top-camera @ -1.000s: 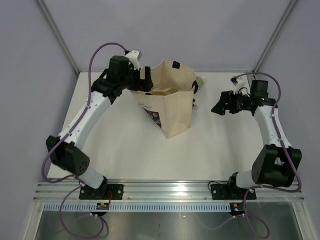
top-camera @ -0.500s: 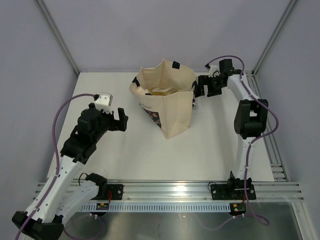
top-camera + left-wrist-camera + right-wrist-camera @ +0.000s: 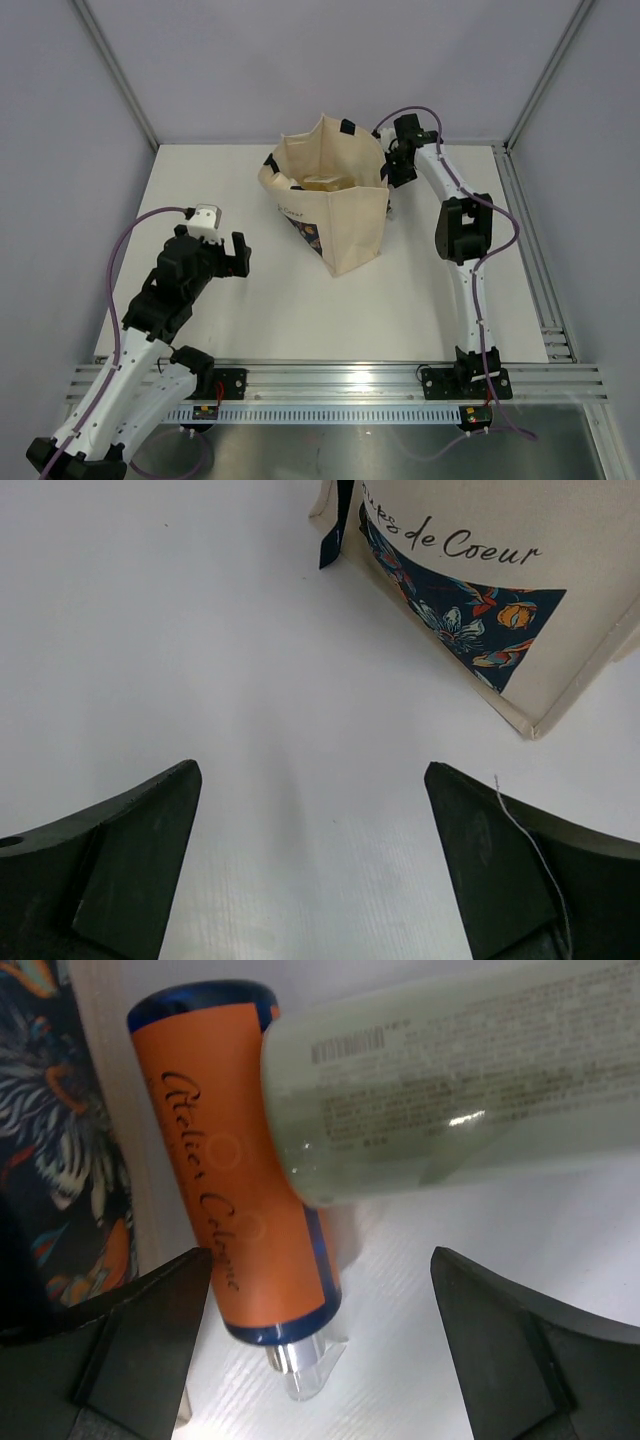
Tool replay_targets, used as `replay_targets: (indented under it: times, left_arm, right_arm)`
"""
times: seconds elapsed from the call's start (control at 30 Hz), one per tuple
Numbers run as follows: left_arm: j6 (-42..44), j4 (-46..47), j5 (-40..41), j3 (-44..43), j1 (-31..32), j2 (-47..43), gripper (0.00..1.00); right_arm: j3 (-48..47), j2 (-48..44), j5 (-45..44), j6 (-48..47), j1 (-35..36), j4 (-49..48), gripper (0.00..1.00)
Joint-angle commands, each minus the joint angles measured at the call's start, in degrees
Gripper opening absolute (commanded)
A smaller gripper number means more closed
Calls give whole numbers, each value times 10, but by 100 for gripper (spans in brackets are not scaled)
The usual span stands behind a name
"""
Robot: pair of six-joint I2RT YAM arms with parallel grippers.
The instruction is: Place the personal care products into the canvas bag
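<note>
The orange bottle's end with the cap (image 3: 272, 1302) lies below and back of my right gripper. My right gripper should lower its fingers and draw them back to that end, clear of the sage-green bottle (image 3: 450, 1070).
The canvas bag (image 3: 340, 215) stands upright mid-table, mouth open, with a pale item (image 3: 322, 182) showing inside. Its flower print (image 3: 455, 615) fills the top right of the left wrist view. My left gripper (image 3: 238, 256) hangs open over bare table to the bag's left (image 3: 310, 770). My right gripper (image 3: 392, 172) is at the bag's far right corner, open (image 3: 320, 1255) above two lying bottles. One is an orange-labelled bottle (image 3: 235, 1175) with a clear cap. The other is a sage-green bottle (image 3: 450, 1070) resting across it. Neither finger touches them.
The bag's printed side (image 3: 55, 1150) stands right beside the orange bottle. A black strap (image 3: 332, 530) hangs at the bag's near left corner. A metal rail (image 3: 340, 378) runs along the table's front edge, and frame posts (image 3: 115, 70) stand at the back corners.
My left arm has drawn back from the bag's left rim toward the table's front left. My right arm has swung from the right side in to the bag's far right corner.
</note>
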State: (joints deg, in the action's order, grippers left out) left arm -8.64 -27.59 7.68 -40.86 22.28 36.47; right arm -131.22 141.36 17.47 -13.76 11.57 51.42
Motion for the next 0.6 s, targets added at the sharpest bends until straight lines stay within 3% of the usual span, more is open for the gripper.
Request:
replay_targets:
  times: [0.0, 0.4, 0.57]
  left_arm:
    - [-3, 28, 14, -2, -1, -3, 99]
    - [-7, 32, 8, 0, -1, -2, 99]
    - [-8, 32, 8, 1, -1, -2, 99]
  right_arm:
    - [-54, 37, -80, -2, 34, 25, 100]
    - [-88, 85, -113, -6, 55, 105, 98]
    - [-52, 77, -99, -14, 55, 110, 84]
